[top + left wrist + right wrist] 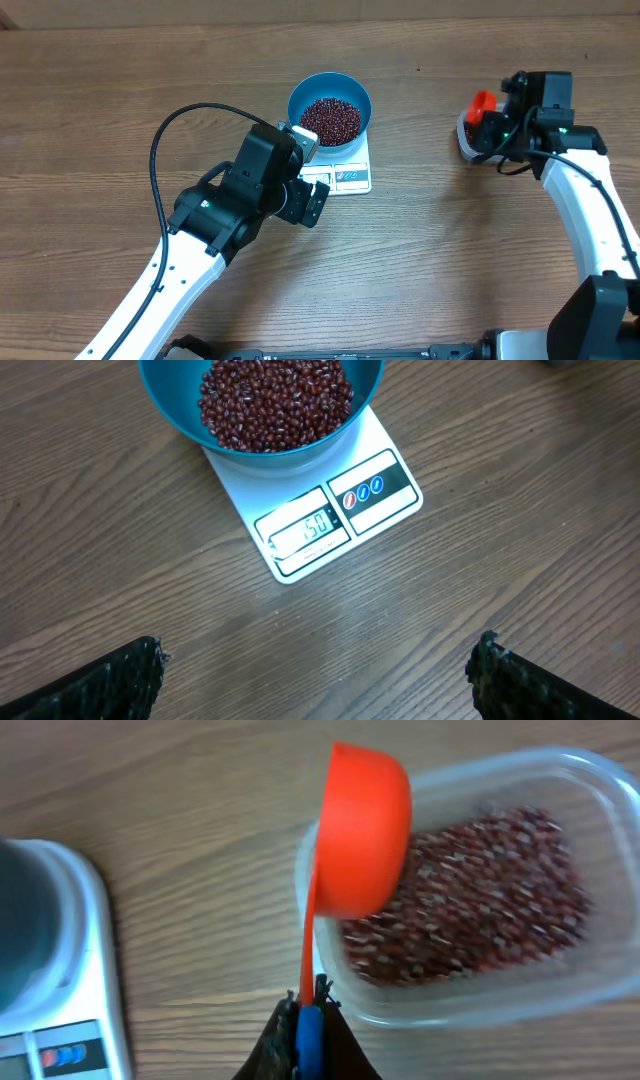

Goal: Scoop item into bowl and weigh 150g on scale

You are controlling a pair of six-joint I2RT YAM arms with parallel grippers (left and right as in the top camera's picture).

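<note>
The bowl on the scale already has its beans. I should next move my right gripper down and draw back, putting the scoop's cup into the tub (480, 1005).
The blue bowl (300, 95) stands on the white scale (350, 178) and holds a heap of red-brown beans (330, 118). In the left wrist view the bowl (170, 405), its beans (275, 400) and the scale (385, 485) lie ahead; the display's digits look like 50. My left gripper (320, 680) hovers open over bare wood just in front of the scale. My right gripper (310, 1015) is shut on the blue handle of an orange scoop (365, 830). The scoop is tipped on its side above the left end of a clear tub (480, 1005) of beans (480, 910).
In the overhead view the tub (463, 140) sits at the right, mostly under the right gripper (497, 125) and scoop (483, 100). The left arm (230, 205) reaches in from the lower left, its black cable looping above it. The tabletop is wood.
</note>
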